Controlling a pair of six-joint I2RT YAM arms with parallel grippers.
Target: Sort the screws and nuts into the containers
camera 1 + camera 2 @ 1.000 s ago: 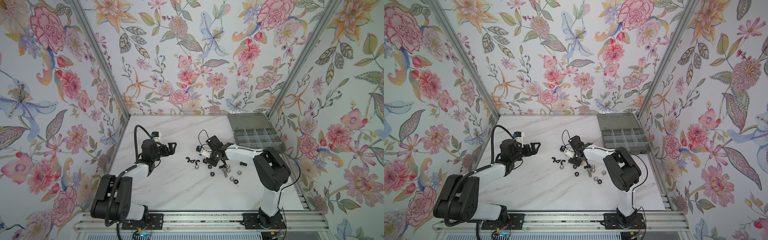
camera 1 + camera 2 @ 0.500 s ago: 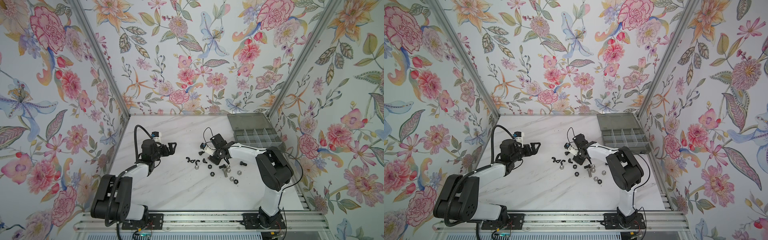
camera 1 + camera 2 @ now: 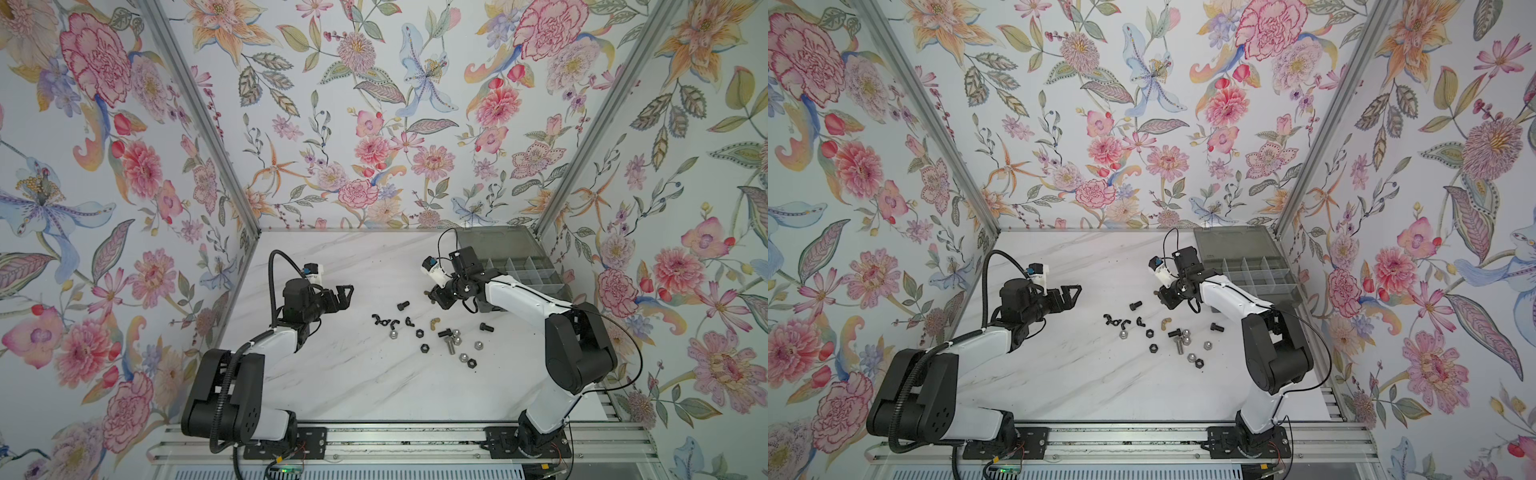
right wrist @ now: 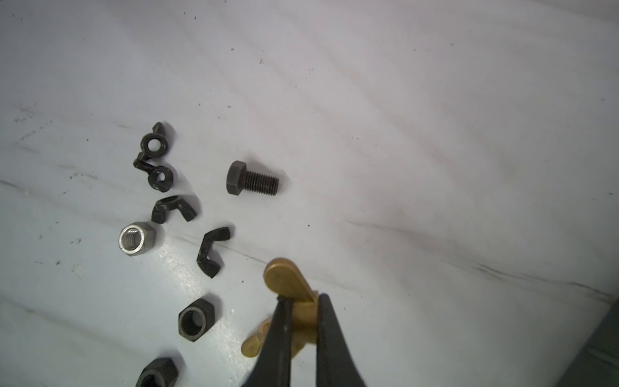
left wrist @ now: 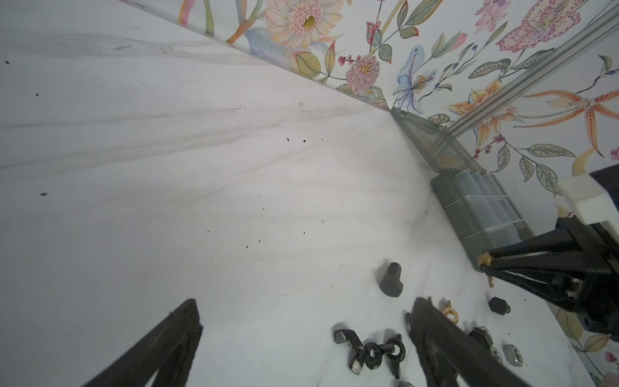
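Next, my right gripper swings sideways, turning, over the organiser box's compartments by its pile side. It then releases the brass wing nut, since the open lid leaves them uncovered.
My right gripper is shut on a brass wing nut and holds it above the table, left of the containers, a smoky-grey organiser box. In both top views that gripper hangs behind the loose pile. A second brass wing nut lies on the table under it. Screws on the marble include a black bolt and a silver one. Nuts lie scattered there: black winged ones, black hex, silver. My left gripper hovers open and empty, left of the pile.
The box's flat lid lies open against the back wall at the right corner. Floral walls close in the white marble table on three sides. The metal rail with both arm bases runs along the front edge.
My right gripper has shut on the brass wing nut and lifted it off the table, moving back toward the box. The left arm has not moved.
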